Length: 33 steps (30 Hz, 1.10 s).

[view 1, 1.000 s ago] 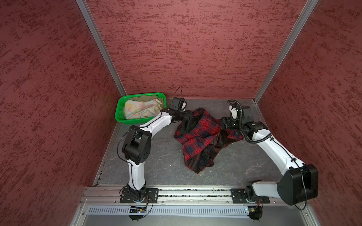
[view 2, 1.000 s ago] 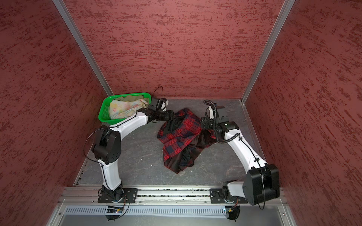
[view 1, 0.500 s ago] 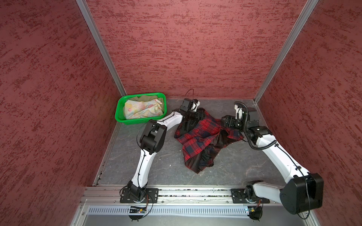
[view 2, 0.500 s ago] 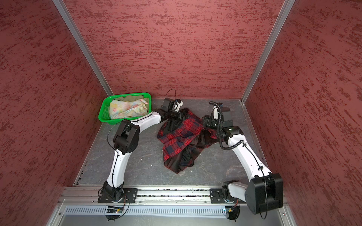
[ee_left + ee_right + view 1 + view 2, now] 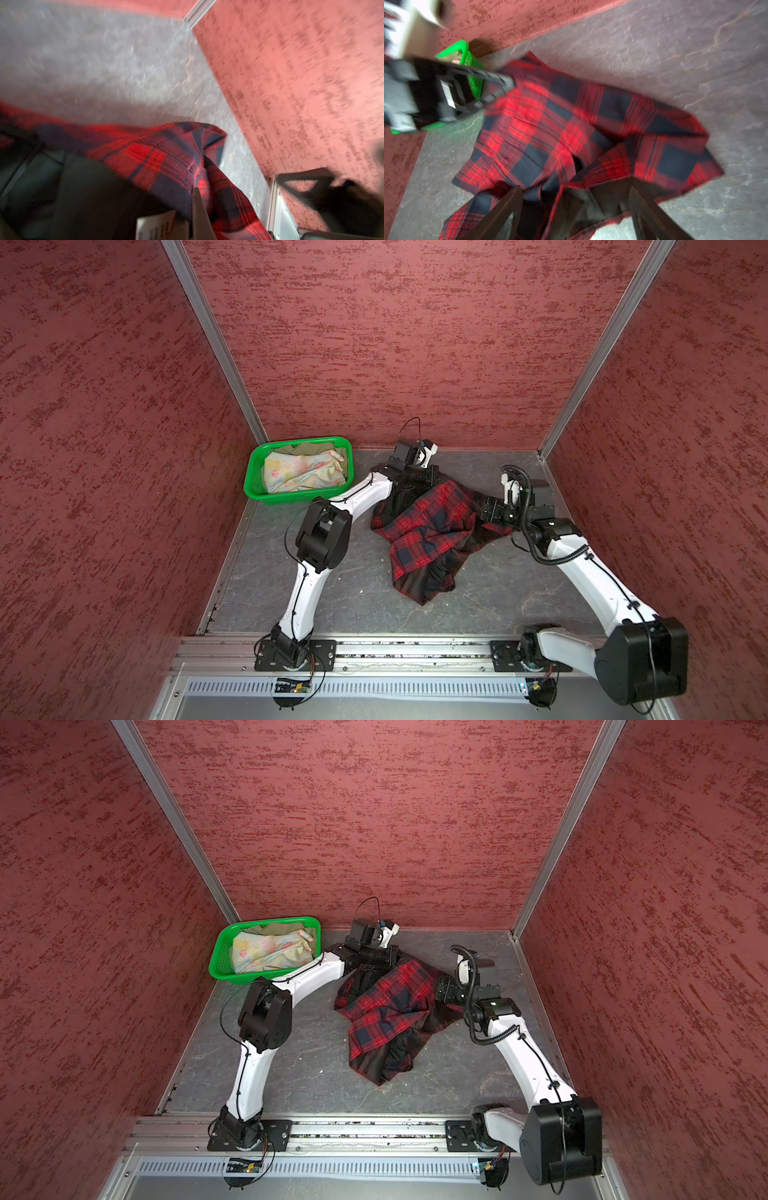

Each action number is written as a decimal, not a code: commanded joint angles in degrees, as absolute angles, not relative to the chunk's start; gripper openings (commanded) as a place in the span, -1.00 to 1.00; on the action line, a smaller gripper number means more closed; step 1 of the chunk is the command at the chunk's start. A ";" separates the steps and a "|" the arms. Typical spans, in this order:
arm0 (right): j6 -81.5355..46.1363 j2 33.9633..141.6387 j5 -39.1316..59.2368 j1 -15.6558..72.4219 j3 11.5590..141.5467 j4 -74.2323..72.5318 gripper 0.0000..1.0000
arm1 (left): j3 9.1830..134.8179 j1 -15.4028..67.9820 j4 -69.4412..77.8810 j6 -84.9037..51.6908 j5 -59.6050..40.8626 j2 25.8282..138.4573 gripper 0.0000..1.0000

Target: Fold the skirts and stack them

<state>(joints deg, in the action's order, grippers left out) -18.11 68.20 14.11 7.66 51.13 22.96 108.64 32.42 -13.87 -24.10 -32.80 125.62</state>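
Observation:
My right gripper, fingers open, moves down next onto the skirt's edge below, farthest from the basket, since my left gripper already pinches its far edge.
The red-and-navy plaid skirt (image 5: 432,526) (image 5: 386,1002) lies crumpled mid-floor, its dark lining showing. My left gripper (image 5: 434,477) (image 5: 392,957) is at the skirt's far edge. The left wrist view shows it (image 5: 194,193) shut, with plaid cloth (image 5: 158,158) bunched at the jaws. My right gripper (image 5: 476,512) (image 5: 434,990) is at the skirt's right edge. Its open fingers (image 5: 517,193) straddle a fold of plaid and lining (image 5: 571,116). The floral skirt (image 5: 299,470) (image 5: 266,950) and the olive skirt (image 5: 307,446) (image 5: 278,926) lie in the basket.
The green basket (image 5: 249,472) (image 5: 216,961) (image 5: 467,52) stands in the far left corner against the wall. Red textured walls close in the grey floor (image 5: 340,585) on three sides. A metal rail (image 5: 407,649) with both arm bases runs along the front.
My left gripper swung right from beside the basket to the skirt's far edge and shut on the cloth. The right gripper shifted slightly at the skirt's right edge and stayed open.

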 commanded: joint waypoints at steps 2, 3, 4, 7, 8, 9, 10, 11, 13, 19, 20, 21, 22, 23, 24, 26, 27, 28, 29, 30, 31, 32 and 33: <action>-22.21 65.64 15.30 9.52 49.70 24.34 0.63 | 109.82 31.57 -16.15 -21.88 -28.63 120.15 -1.00; -23.41 65.49 15.35 9.71 49.31 24.50 0.63 | 109.44 31.43 -16.18 -21.97 -27.96 119.49 -1.00; -24.45 65.43 15.46 10.00 48.93 24.68 0.62 | 108.89 31.25 -16.06 -21.98 -27.43 118.53 -1.00; -27.10 64.69 13.75 10.60 47.03 24.04 0.63 | 108.54 30.85 -16.44 -21.84 -26.22 116.75 -1.00; -27.61 64.23 13.19 10.57 46.03 23.30 0.64 | 108.62 30.70 -16.85 -21.67 -26.11 116.39 -1.00; -28.08 64.01 12.44 10.60 45.62 23.08 0.63 | 108.72 30.59 -17.14 -21.49 -26.06 116.13 -1.00; -28.38 63.85 11.30 10.58 45.42 23.28 0.63 | 108.76 30.42 -17.84 -21.37 -25.97 115.95 -1.00; -28.50 63.77 10.59 10.51 45.32 23.44 0.64 | 108.79 30.28 -18.41 -21.23 -25.94 115.80 -1.00; -28.92 63.59 7.46 10.10 44.93 23.82 0.66 | 108.51 29.99 -19.37 -20.59 -25.76 115.21 -1.00; -29.90 68.51 12.05 2.99 42.55 16.57 0.66 | 105.64 29.18 -20.14 -20.19 -25.31 112.51 -1.00; -30.33 69.69 13.64 1.99 42.38 15.27 0.65 | 105.11 29.09 -20.08 -20.19 -25.27 112.09 -1.00; -31.11 71.83 16.27 0.88 42.34 13.59 0.64 | 104.51 28.94 -20.00 -20.21 -25.14 111.64 -1.00; -31.37 73.23 17.58 0.55 42.17 12.23 0.63 | 104.07 28.76 -20.00 -20.28 -25.14 111.39 -1.00; -31.66 74.41 17.86 0.52 41.96 11.06 0.63 | 103.57 28.57 -20.01 -20.31 -25.22 111.03 -1.00; -31.86 75.60 18.10 0.42 41.67 9.79 0.64 | 103.24 28.34 -20.14 -20.30 -25.19 110.74 -1.00; -32.01 78.28 18.69 0.37 41.66 8.15 0.64 | 102.45 28.12 -20.12 -20.30 -25.05 110.21 -1.00; -32.24 80.30 19.60 0.42 41.61 6.82 0.63 | 102.24 27.96 -20.05 -20.43 -25.05 110.06 -1.00; -32.40 81.66 20.19 0.42 41.53 5.75 0.63 | 102.05 27.75 -20.09 -20.52 -25.04 110.01 -1.00; -32.90 82.90 20.89 0.43 41.27 4.55 0.62 | 101.89 27.60 -20.08 -20.63 -25.04 109.89 -1.00; -33.25 84.54 21.18 0.50 40.92 3.50 0.62 | 101.82 27.43 -20.13 -20.65 -25.05 109.91 -1.00; -33.53 85.65 21.27 0.52 40.51 2.55 0.62 | 101.79 27.27 -20.34 -20.66 -25.00 109.84 -1.00; -33.95 86.27 21.56 0.59 40.03 1.53 0.62 | 101.70 27.18 -20.33 -20.70 -25.05 109.76 -1.00; -34.37 87.06 21.62 0.87 39.73 0.74 0.62 | 101.60 27.07 -20.30 -20.66 -25.11 109.77 -1.00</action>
<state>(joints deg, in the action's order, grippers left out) -32.08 85.60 19.53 0.54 40.95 6.15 101.93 27.68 -20.71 -21.37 -25.41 111.96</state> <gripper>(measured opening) 0.810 0.051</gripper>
